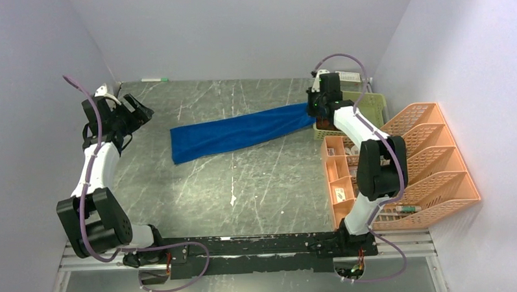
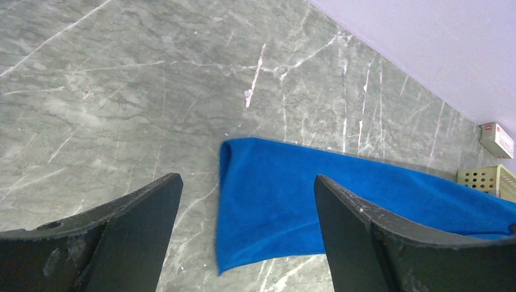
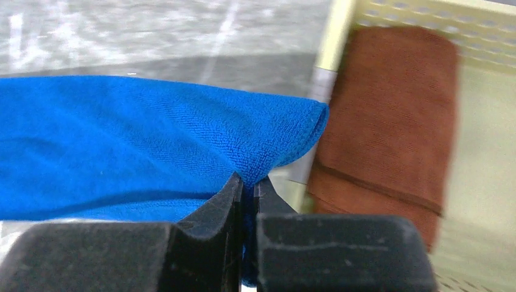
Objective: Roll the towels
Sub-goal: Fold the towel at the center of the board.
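My right gripper carries its end of the blue towel [image 1: 239, 135] back over the towel next, then lowers that end onto the towel's loose end.
The royal blue towel [image 1: 239, 135] lies stretched across the grey table, its right end lifted toward the green basket [image 1: 371, 107]. My right gripper [image 1: 316, 107] is shut on that end of the blue towel [image 3: 152, 134]. The rust-brown towel [image 3: 389, 121] lies folded inside the basket [image 3: 481, 182], just right of my right gripper [image 3: 251, 182]. My left gripper [image 1: 141, 111] is open and empty, held above the table left of the towel's free end. In the left wrist view the blue towel [image 2: 292, 201] shows between its open fingers [image 2: 137, 213].
An orange slotted file rack [image 1: 425, 159] and an orange compartment tray [image 1: 340, 182] with small items stand at the right. A marker [image 1: 155, 79] lies at the back wall. A small white box [image 2: 496, 140] sits near the basket.
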Motion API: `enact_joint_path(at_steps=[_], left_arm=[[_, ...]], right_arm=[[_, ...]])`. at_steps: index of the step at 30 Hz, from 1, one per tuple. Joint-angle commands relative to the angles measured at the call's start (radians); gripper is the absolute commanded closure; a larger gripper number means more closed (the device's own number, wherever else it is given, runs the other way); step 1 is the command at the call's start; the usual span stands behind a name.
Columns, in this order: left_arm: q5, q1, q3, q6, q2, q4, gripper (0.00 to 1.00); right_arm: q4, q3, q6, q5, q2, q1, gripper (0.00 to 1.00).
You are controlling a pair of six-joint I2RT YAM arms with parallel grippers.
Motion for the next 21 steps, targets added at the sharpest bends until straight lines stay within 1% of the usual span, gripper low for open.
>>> enact_joint_path(at_steps=[1, 4, 6, 8, 11, 14, 16, 18, 21], left_arm=[[0.049, 0.016, 0.004, -0.001, -0.037, -0.007, 0.08], [0.066, 0.017, 0.027, 0.015, -0.037, -0.045, 0.08], [0.067, 0.018, 0.039, 0.029, -0.043, -0.068, 0.08], [0.066, 0.019, 0.051, 0.038, -0.048, -0.091, 0.08], [0.079, 0.023, 0.085, 0.062, -0.043, -0.145, 0.09], [0.089, 0.034, 0.116, 0.08, -0.042, -0.199, 0.08], [0.097, 0.048, 0.131, 0.087, -0.05, -0.228, 0.08], [0.125, 0.066, 0.134, 0.088, -0.062, -0.246, 0.07], [0.16, 0.107, 0.121, 0.088, -0.088, -0.256, 0.05]], right_arm=[[-0.071, 0.069, -0.059, 0.168, -0.01, -0.027, 1.0], [-0.123, 0.14, -0.08, 0.269, 0.005, -0.007, 1.0], [-0.152, 0.193, -0.103, 0.343, 0.021, 0.047, 1.0], [-0.187, 0.255, -0.121, 0.428, 0.05, 0.133, 1.0], [-0.255, 0.353, -0.124, 0.533, 0.132, 0.298, 1.0], [-0.32, 0.473, -0.12, 0.643, 0.248, 0.45, 1.0], [-0.379, 0.609, -0.125, 0.721, 0.371, 0.536, 1.0], [-0.446, 0.749, -0.127, 0.761, 0.491, 0.606, 1.0], [-0.515, 0.943, -0.133, 0.78, 0.645, 0.701, 1.0]])
